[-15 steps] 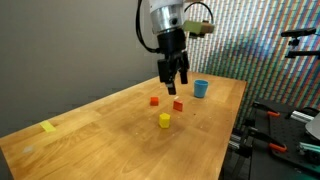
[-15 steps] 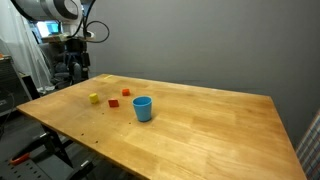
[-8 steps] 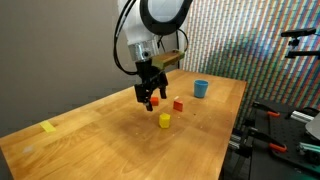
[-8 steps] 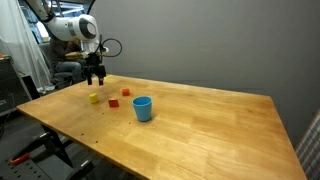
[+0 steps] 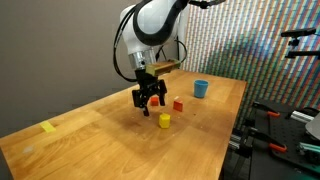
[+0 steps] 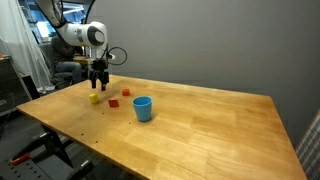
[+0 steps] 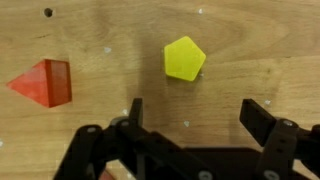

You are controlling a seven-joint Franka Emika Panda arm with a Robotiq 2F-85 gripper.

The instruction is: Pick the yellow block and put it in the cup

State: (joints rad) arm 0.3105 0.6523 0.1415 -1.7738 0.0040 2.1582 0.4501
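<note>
To get its spread fingers on either side of the yellow block, my gripper needs to shift across first, then lower.
The yellow block lies on the wooden table and shows in both exterior views. In the wrist view it is a yellow pentagon-shaped piece just ahead of the fingers. My gripper is open and empty, hanging low over the table close beside the block. Its two black fingers are spread wide with bare wood between them. The light-blue cup stands upright farther along the table, apart from the gripper.
A red block lies between the gripper and the cup. Two red blocks show in an exterior view; one red wedge shows in the wrist view. A flat yellow piece lies far off near the table edge.
The arm has swung away from the cup and come down toward the table, ending low next to the yellow block. The gripper stayed open. The blocks and cup have not moved.
</note>
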